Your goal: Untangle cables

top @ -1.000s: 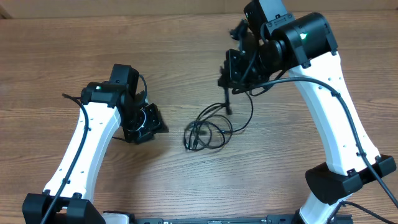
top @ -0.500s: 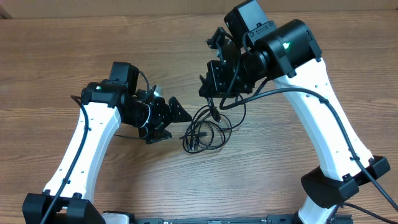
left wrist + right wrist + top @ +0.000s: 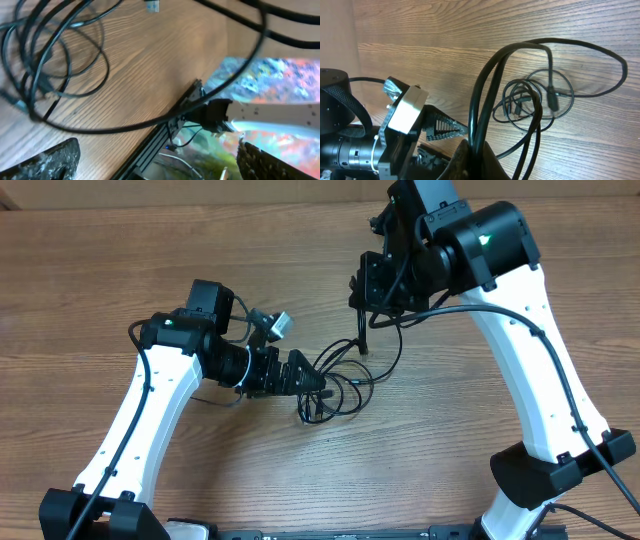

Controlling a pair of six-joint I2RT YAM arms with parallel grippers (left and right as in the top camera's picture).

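My right gripper lowers to its right in the overhead view next and releases the strands, since bare wood beside the loops lies below it that way.
The cables (image 3: 338, 388) are thin black cords lying as loose tangled loops on the wooden table between my arms. My right gripper (image 3: 362, 330) is above the bundle's far side, shut on a couple of cable strands that hang down to the loops. In the right wrist view its fingers (image 3: 482, 152) pinch the strands, and the rest of the bundle (image 3: 535, 102) lies on the wood below. My left gripper (image 3: 312, 378) is open and empty at the bundle's left edge. In the left wrist view its fingers (image 3: 155, 157) are spread wide and the loops (image 3: 50, 55) lie at upper left.
The table's front edge and a black frame rail (image 3: 165, 135) show in the left wrist view. My left gripper's fingers (image 3: 445, 129) also show in the right wrist view, left of the bundle. A cardboard wall (image 3: 200, 192) runs along the back.
My left gripper has swung right, from well left of the cables to their left edge. My right gripper moved left, then back right to about where it was, with strands in it throughout.
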